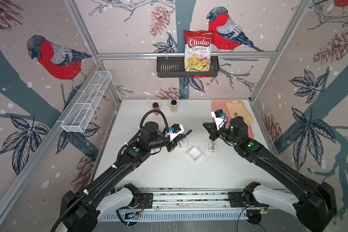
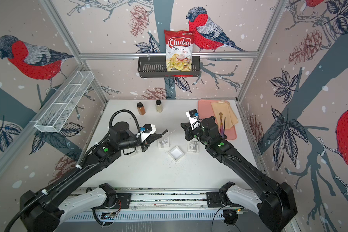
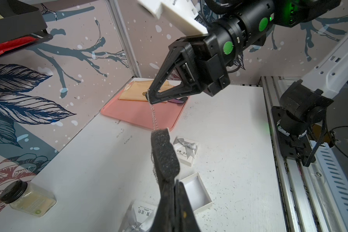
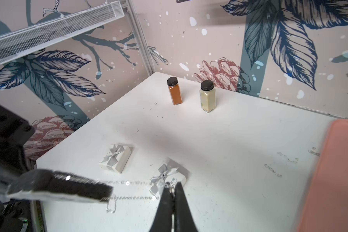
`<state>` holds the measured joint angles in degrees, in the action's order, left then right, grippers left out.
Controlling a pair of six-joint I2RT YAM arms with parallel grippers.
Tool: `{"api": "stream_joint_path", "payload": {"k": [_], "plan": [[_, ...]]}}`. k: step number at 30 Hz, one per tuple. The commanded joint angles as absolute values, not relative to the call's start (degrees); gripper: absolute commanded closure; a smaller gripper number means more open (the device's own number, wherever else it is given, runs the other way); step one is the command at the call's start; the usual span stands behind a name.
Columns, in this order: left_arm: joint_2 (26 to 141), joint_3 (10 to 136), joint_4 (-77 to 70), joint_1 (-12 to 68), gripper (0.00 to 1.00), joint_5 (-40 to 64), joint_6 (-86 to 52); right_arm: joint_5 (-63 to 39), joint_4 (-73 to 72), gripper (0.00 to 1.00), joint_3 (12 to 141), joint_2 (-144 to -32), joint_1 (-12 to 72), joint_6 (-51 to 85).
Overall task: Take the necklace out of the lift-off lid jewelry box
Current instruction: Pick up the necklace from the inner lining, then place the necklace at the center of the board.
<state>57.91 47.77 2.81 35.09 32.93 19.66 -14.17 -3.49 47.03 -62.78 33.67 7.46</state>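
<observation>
The bare tabletop is clear farther outward, beyond the small white boxes. Next I should move my right gripper outward to pull the chain off the foam, then lower it and release the clasp on the bare tabletop.
The white jewelry box [image 1: 194, 153] [image 2: 176, 153] sits open and empty mid-table. A white bow-topped lid [image 3: 143, 216] lies beside it. My left gripper [image 3: 174, 181] [image 2: 161, 135] is shut on a black foam insert [image 3: 165, 152] [image 4: 68, 186], held above the table. The silver necklace [image 3: 154, 116] [image 4: 133, 197] runs taut from the foam to my right gripper [image 4: 172, 186] [image 3: 152, 98], which is shut on the chain's end. A short loop of chain hangs under the foam.
A bow-topped white box [image 1: 210, 146] stands right of the open box. Two spice jars [image 1: 155, 108] [image 1: 174, 105] stand at the back. A pink tray [image 1: 219, 104] with a cloth [image 1: 237, 112] lies back right. A black basket [image 1: 165, 68] holds a chips bag [image 1: 198, 50].
</observation>
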Motion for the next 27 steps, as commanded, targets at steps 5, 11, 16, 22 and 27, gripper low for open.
{"api": "stream_joint_path", "payload": {"k": [5,11,16,22,27], "plan": [[55.23,46.60,0.62,35.07,1.00,33.93,19.62,-10.99,-5.36,1.00,47.90,-66.55,30.22,11.36],[53.82,45.70,-0.10,35.07,1.00,35.41,19.56,-11.53,-4.86,1.00,47.87,-69.56,26.36,13.61],[53.17,44.14,-4.58,35.11,1.00,28.72,17.17,-12.98,0.03,1.00,51.14,-75.20,26.82,12.15],[55.01,42.91,-10.09,35.07,1.00,17.50,12.54,-11.05,3.51,1.00,56.18,-83.62,27.75,11.78],[54.96,41.06,-13.17,35.11,1.00,17.48,10.95,-12.31,3.70,1.00,64.13,-92.43,27.96,11.39]]}}
